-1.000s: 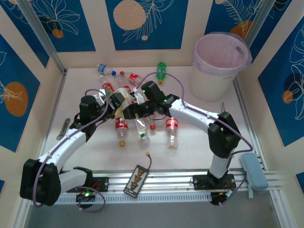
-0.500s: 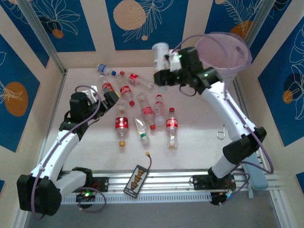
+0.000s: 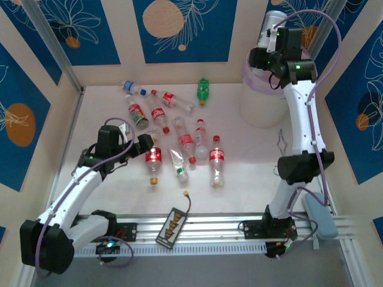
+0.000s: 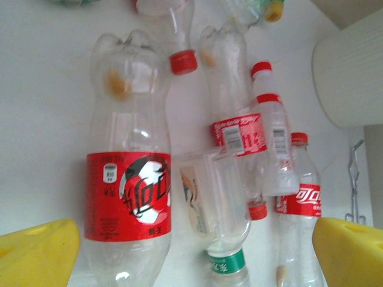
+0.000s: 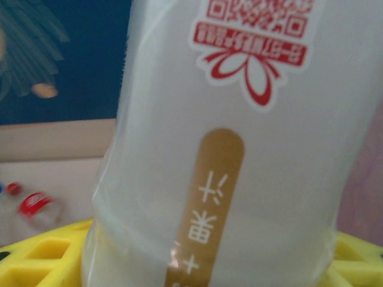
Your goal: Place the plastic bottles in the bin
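My right gripper brings the milky-white plastic bottle (image 3: 274, 19) down past the bin's rim next, then releases the bottle into the lilac liner.
My right gripper (image 3: 270, 31) is raised over the bin's rim (image 3: 249, 76) and is shut on a milky-white plastic bottle (image 3: 274, 19). In the right wrist view that bottle (image 5: 239, 149), with its red print and brown stripe, stands between the yellow fingers (image 5: 42, 254). The bin (image 3: 261, 101) is a white bucket with a lilac liner. Several plastic bottles lie on the table: a green one (image 3: 203, 89), a blue-capped one (image 3: 130, 88) and red-labelled ones (image 3: 187, 142). My left gripper (image 3: 145, 143) hangs open just left of a red-labelled bottle (image 3: 154, 156). In the left wrist view that bottle (image 4: 128, 191) lies inside the left yellow finger (image 4: 36, 251).
A small black board with a cable (image 3: 173, 222) lies by the front rail. A metal hook (image 3: 281, 143) sits right of the bottles, below the bin. A blue-grey pad (image 3: 317, 215) rests at the front right. Patterned walls close in the table on three sides.
The right arm took the milky-white bottle from the left gripper and swung it up to the bin. The left arm pulled back from the pile, then reached down beside the red-labelled bottle.
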Controlling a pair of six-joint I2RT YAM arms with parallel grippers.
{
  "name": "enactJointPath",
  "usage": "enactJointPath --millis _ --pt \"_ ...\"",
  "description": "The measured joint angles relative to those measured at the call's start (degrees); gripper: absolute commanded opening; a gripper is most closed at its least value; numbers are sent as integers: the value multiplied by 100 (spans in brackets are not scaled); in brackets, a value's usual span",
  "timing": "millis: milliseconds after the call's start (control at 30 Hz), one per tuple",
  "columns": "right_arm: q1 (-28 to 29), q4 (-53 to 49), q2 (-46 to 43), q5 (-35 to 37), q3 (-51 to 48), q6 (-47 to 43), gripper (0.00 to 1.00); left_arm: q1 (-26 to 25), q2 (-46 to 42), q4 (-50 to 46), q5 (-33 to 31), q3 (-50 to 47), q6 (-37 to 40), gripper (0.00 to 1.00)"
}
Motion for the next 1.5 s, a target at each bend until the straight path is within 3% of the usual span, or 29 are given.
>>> enactJointPath --millis 267,833,1100,1267,1500 --pt "-680 -55 1023 42 498 -4 39 -90 105 -42 -129 -72 22 99" --pt "-861 -153 1585 -173 455 -26 40 -136 424 68 -238 -116 24 99" --pt "-944 -376 2083 -284 455 -70 45 -155 424 68 -330 -127 131 99" --pt "-951 -457 2144 -356 455 -92 56 -160 450 70 -356 -131 153 99" --pt "-1003 -514 2343 -485 457 -138 59 -179 501 68 -393 -131 155 99"
